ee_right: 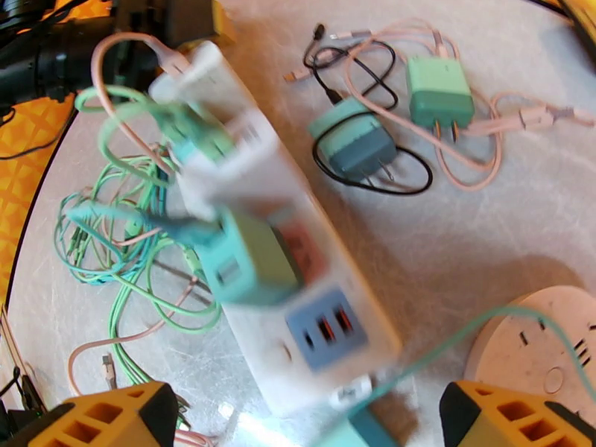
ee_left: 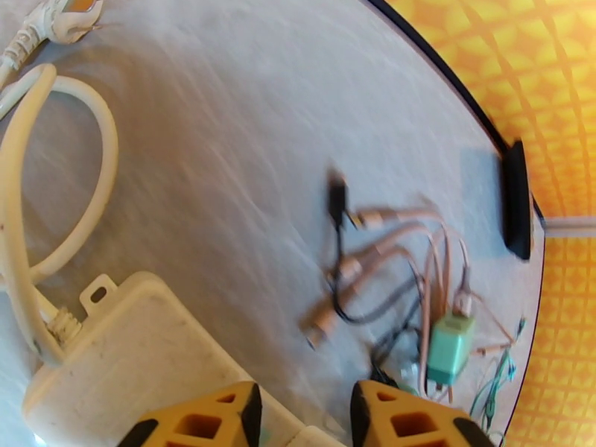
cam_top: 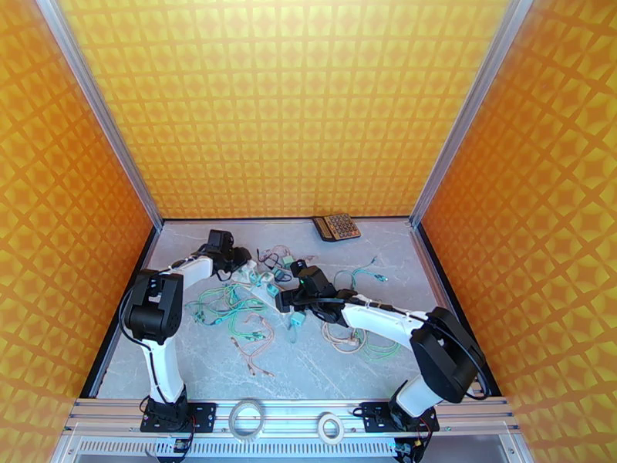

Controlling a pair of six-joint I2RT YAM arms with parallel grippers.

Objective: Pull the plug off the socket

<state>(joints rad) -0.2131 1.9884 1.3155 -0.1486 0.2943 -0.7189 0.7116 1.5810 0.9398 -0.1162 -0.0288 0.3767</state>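
My right gripper turns to line up with the white power strip next, then lowers over the teal plug (ee_right: 249,262).
A white power strip (ee_right: 298,292) (cam_top: 262,282) lies on the table with a teal plug (ee_right: 249,262) seated in its socket and a blurred green plug (ee_right: 197,132) farther along it. My right gripper (ee_right: 298,422) (cam_top: 284,299) hangs wide open just short of the strip's near end, with nothing between its fingers. My left gripper (ee_left: 302,415) (cam_top: 235,262) hovers at the strip's cord end (ee_left: 134,344). Its fingers (ee_left: 201,419) stand partly apart over the casing and grip nothing.
Loose teal chargers (ee_right: 439,94) (ee_right: 354,143) and pink and black cables lie beyond the strip. Green cables (cam_top: 227,306) tangle to its left. A round white socket hub (ee_right: 544,352) sits by my right finger. A calculator (cam_top: 336,227) rests at the back wall.
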